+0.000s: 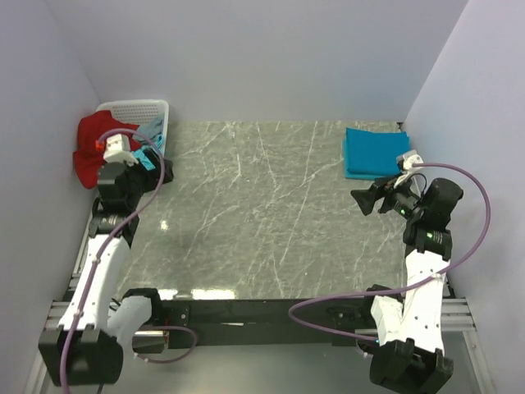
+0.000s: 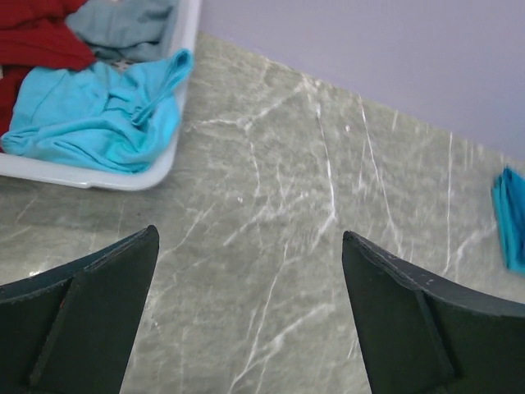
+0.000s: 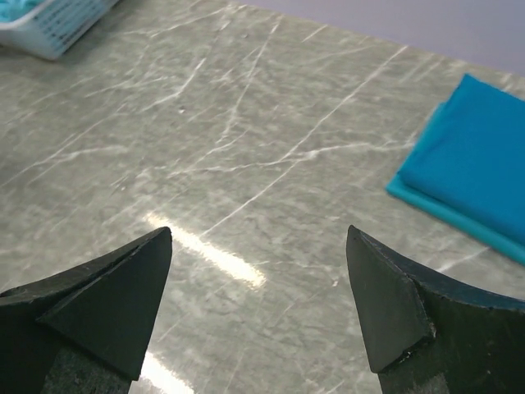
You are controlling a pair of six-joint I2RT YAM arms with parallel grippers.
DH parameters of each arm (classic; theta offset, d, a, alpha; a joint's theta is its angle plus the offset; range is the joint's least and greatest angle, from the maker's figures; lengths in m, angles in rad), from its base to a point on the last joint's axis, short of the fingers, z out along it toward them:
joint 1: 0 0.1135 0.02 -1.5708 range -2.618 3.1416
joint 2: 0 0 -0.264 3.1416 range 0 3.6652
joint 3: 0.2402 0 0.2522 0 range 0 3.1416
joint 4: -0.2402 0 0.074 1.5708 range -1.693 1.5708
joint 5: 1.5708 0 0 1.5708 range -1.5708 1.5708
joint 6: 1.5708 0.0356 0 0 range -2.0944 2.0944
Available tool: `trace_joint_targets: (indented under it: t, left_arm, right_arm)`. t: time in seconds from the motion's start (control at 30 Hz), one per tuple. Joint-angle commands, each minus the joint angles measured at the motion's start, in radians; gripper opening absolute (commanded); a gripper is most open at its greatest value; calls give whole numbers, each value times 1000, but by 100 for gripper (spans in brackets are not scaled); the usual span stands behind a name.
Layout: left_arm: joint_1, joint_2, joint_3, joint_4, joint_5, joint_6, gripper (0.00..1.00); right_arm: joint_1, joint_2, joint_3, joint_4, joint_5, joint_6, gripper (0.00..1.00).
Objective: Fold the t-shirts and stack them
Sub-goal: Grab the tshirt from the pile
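The left gripper moves outward and to the left in the top view next, then down to the dark red t-shirt [image 1: 95, 138] [image 2: 37, 39], which hangs over the basket's side.
A folded teal-blue t-shirt [image 1: 373, 152] lies flat at the table's back right, also showing in the right wrist view [image 3: 476, 156]. A dark red t-shirt [image 1: 90, 156] hangs over the left side of the white mesh basket [image 1: 135, 109]. Inside the basket lie a crumpled light turquoise t-shirt [image 2: 98, 115], a grey t-shirt [image 2: 123, 25] and part of the dark red t-shirt [image 2: 37, 37]. My left gripper [image 2: 250, 238] hovers open over bare table just right of the basket. My right gripper [image 3: 258, 234] is open above the table, left of the folded shirt, holding nothing.
The basket's rim [image 2: 123, 176] sits close to my left fingers. Pale walls enclose the grey marble table [image 1: 262, 213] on the left, back and right. A purple cable loops off each arm.
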Motion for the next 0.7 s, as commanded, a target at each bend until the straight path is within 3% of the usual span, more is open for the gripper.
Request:
trace_joint_targets:
  t: [0.0,0.1,0.2,0.27,0.4,0.67]
  left_arm:
    - [67,70,106,71,56,-140,100]
    - [136,195,221,42,54,-241,99]
    - [176,426,439,-128,-19,-319,99]
    - [185,516,592,-202,-65,-345,98]
    - [210,673,755,-276,-153,-316,96]
    - [264,1019,1056,-446,-336,-276,76]
  right_arm:
    - [-4,23,39,-51,-58,-29,93]
    - [-4,44,65,-94,-42,-45,93]
    - [-4,53,84,-124,-32,-62,93]
    - [-4,52,87,-130,-27,-66,93]
    - [-4,50,91,-135,-25,-59,93]
    - [-1,63,107,-155,-12,-62,93]
